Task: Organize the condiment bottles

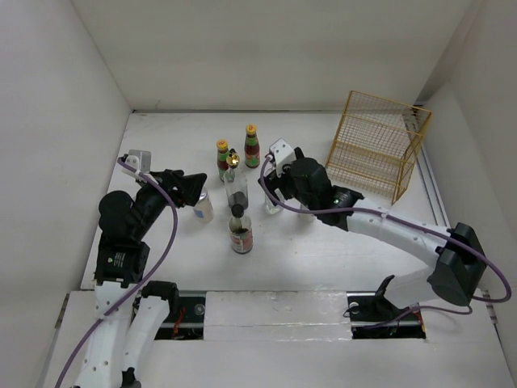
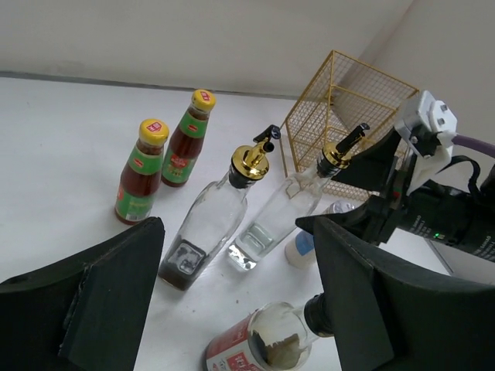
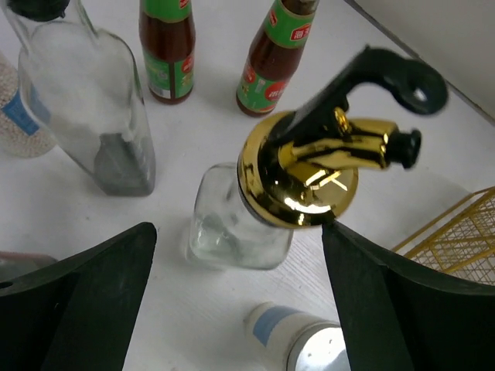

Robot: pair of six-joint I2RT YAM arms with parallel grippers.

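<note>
The gold pourer cap (image 3: pixel 300 171) is outward of my right gripper, off-center toward the right in its wrist view. The gripper pushes outward and that way next, centering its fingers.
Two red-sauce bottles (image 1: pixel 222 159) (image 1: pixel 251 145) with yellow caps stand at the back. In front of them stands a gold-capped glass bottle (image 1: pixel 236 184) holding dark liquid, with a black-capped, red-labelled bottle (image 1: pixel 241 232) nearer still. My right gripper (image 3: pixel 238 228) is open, its fingers either side of a second, clear gold-capped bottle (image 3: pixel 298 174) just below it, and a white shaker (image 3: pixel 309 344) stands close by. Open as well, my left gripper (image 1: pixel 196 190) hovers over another white shaker (image 1: pixel 202 208) with nothing between its fingers. In the left wrist view the black-capped bottle (image 2: pixel 255 344) shows low between the fingers.
A yellow wire rack (image 1: pixel 376 145) stands at the back right, against the right wall. White walls close in the table on the left, back and right. Both arm bases sit at the near edge.
</note>
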